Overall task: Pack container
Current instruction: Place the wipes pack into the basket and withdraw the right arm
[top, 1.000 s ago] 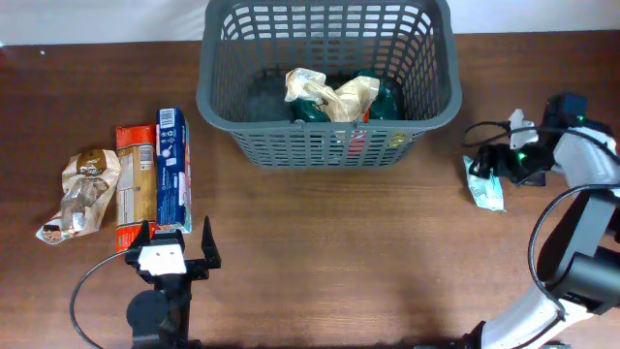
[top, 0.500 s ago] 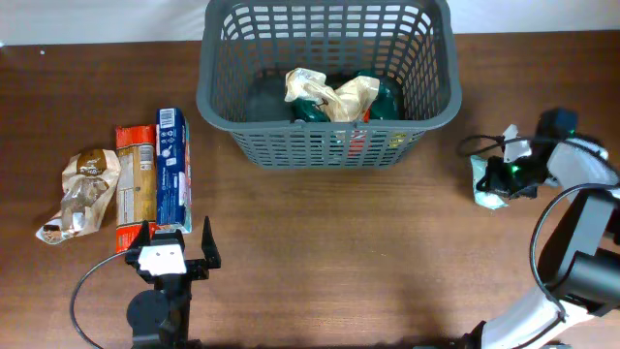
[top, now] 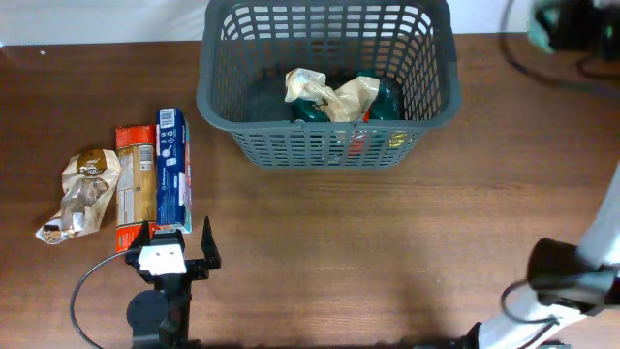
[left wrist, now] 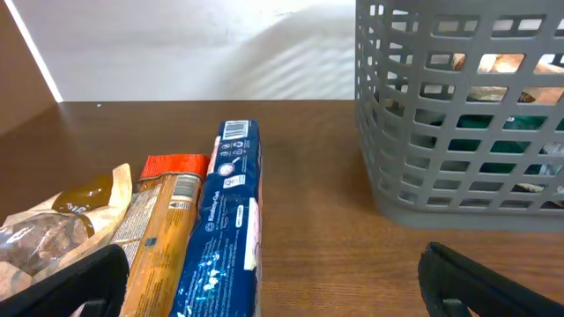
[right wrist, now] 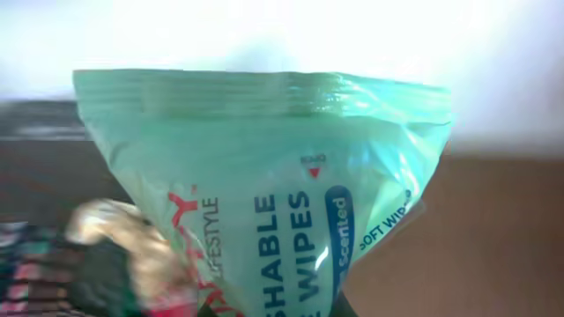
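I should next swing my right gripper to its left in the overhead view, over the beige packets of the open container below, then lower and release the wipes.
The container (top: 215, 97) is a dark grey slotted basket at the table's far middle, and it also stands at the right of the left wrist view (left wrist: 458, 176). Green and beige snack packets (top: 329, 97) lie inside it. My right gripper (top: 572, 24) is blurred at the far right corner, high above the table. It is shut on a pale green wipes packet (top: 540, 29), which fills the right wrist view (right wrist: 273, 185). My left gripper (top: 176, 233) stands open near the front left, nothing between its fingers (left wrist: 79, 282).
Left of the container lie a blue box (top: 172, 170), an orange-red packet (top: 136, 189) and a brown bag (top: 82, 189), just ahead of the left gripper. The right arm's base and cable (top: 567, 281) occupy the front right.
My right gripper shut on the wipes packet lying on the table at the right, then lifted it up and away toward the far right corner. The left arm has not moved.
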Motion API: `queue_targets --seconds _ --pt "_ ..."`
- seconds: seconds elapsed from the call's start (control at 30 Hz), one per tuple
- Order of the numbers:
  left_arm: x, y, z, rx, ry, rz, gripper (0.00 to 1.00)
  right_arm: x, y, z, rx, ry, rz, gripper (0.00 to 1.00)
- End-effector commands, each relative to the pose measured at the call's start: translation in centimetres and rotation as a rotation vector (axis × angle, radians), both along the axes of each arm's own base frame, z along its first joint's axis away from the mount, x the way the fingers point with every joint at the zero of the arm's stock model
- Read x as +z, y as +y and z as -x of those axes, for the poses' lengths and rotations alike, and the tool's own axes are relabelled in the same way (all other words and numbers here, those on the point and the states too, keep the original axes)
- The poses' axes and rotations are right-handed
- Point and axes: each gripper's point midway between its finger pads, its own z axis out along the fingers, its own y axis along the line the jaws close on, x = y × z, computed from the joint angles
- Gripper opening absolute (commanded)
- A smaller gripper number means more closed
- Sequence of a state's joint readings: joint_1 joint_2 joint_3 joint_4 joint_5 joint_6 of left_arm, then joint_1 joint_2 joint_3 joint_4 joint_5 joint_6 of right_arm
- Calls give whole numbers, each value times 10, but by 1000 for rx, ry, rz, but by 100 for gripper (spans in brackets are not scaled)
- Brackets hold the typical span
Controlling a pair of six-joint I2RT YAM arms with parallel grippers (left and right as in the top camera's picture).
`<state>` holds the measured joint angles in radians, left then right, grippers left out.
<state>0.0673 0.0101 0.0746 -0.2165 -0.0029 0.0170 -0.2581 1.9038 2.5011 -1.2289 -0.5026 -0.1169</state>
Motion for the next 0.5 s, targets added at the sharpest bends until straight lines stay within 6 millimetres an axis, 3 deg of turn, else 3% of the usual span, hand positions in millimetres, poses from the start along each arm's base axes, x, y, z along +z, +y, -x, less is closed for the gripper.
queue_targets --seconds 0.0,0.1,0.2,0.27,0.47 --pt "-3 -2 0 -8 2 7 99 38 91 18 268 -135 67 4" --pt "-3 -2 0 -8 2 7 99 23 146 17 401 -130 132 4" --pt "-3 -2 0 -8 2 7 99 -18 193 2 495 -80 240 4" --pt "-3 -2 0 -8 2 7 99 -53 213 -17 508 -35 321 4" --pt "-3 -2 0 -8 2 7 99 -163 249 -71 518 113 396 4"
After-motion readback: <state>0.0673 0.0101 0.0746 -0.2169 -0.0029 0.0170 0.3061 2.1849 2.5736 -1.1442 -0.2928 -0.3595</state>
